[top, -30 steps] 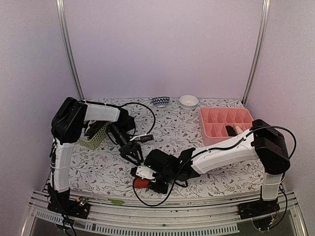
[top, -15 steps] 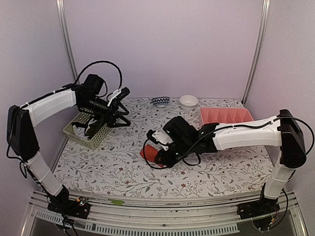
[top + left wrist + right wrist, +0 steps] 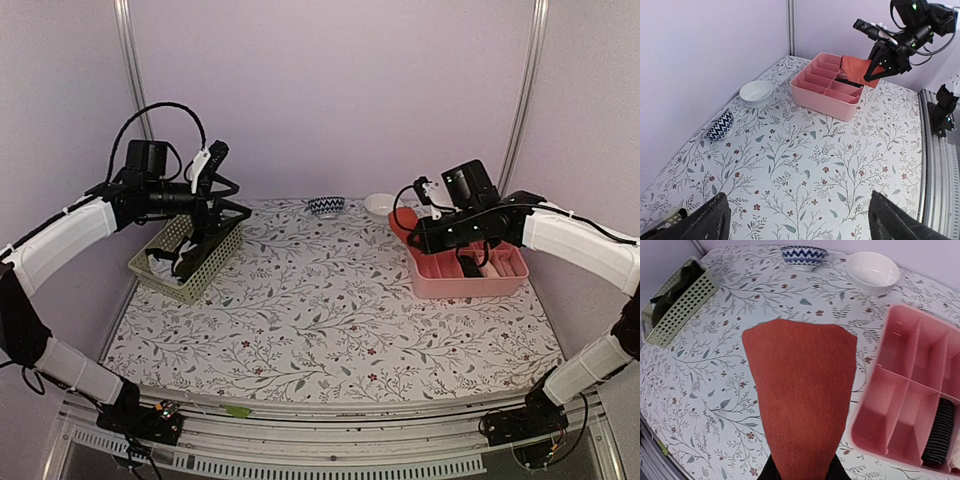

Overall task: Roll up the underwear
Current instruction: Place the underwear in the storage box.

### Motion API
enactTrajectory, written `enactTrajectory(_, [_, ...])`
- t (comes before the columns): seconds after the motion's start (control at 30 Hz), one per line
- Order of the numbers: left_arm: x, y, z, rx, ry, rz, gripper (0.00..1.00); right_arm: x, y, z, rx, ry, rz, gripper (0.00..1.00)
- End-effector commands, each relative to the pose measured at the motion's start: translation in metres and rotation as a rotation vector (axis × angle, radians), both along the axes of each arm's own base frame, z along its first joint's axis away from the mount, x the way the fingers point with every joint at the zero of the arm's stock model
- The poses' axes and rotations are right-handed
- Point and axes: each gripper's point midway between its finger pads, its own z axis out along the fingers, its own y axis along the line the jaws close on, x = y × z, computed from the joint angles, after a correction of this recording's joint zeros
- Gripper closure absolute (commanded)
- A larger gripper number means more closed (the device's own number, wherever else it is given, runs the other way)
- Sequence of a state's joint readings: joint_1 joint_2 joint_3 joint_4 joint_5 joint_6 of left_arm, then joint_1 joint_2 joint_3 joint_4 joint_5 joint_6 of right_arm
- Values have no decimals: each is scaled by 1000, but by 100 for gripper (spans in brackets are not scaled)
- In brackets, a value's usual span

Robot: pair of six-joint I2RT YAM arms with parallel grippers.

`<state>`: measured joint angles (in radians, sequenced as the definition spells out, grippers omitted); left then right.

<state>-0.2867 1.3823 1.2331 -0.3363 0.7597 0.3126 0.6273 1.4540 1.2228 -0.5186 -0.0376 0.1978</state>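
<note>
My right gripper carries the underwear over the tray next and moves down into the near-row section beside the black ribbed roll (image 3: 940,435), since that section stands empty.
My right gripper (image 3: 425,222) is shut on the red-orange underwear (image 3: 401,224) and holds it in the air at the left end of the pink tray (image 3: 470,288). In the right wrist view the cloth (image 3: 802,390) hangs flat from the gripper (image 3: 800,475) and hides the fingers. It also shows in the left wrist view (image 3: 859,70). A black ribbed roll (image 3: 940,435) lies in a tray compartment. My left gripper (image 3: 215,198) is open and empty, raised above the green basket (image 3: 190,265). Its fingers (image 3: 715,220) stand wide apart.
A dark cloth (image 3: 677,290) lies in the green basket (image 3: 685,307) at the left. A blue-patterned bowl (image 3: 326,206) and a white bowl (image 3: 383,206) stand at the back edge. The back wall and two metal posts close in the table.
My right arm has carried the red-orange underwear from the table's front centre up and right to the pink tray. My left arm has risen and swung back over the green basket.
</note>
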Motion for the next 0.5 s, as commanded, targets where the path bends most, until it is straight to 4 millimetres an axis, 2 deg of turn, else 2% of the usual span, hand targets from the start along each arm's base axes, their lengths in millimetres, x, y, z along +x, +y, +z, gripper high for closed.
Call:
enactTrajectory(0.0, [14,2,1,-26,11,53,4,3,-68,-31,-174,90,-159,100])
enactTrajectory(0.2, [21,4,-2,-15,9,77,4,4,-125,-68,-375,198,-323,100])
enactTrajectory(0.3, [23,5,-2,-10,7,89,4,12,-137,-72,-440,208,-384,100])
enactTrajectory(0.47, [25,6,-4,-7,14,98,4,19,-149,-98,-535,260,-459,100])
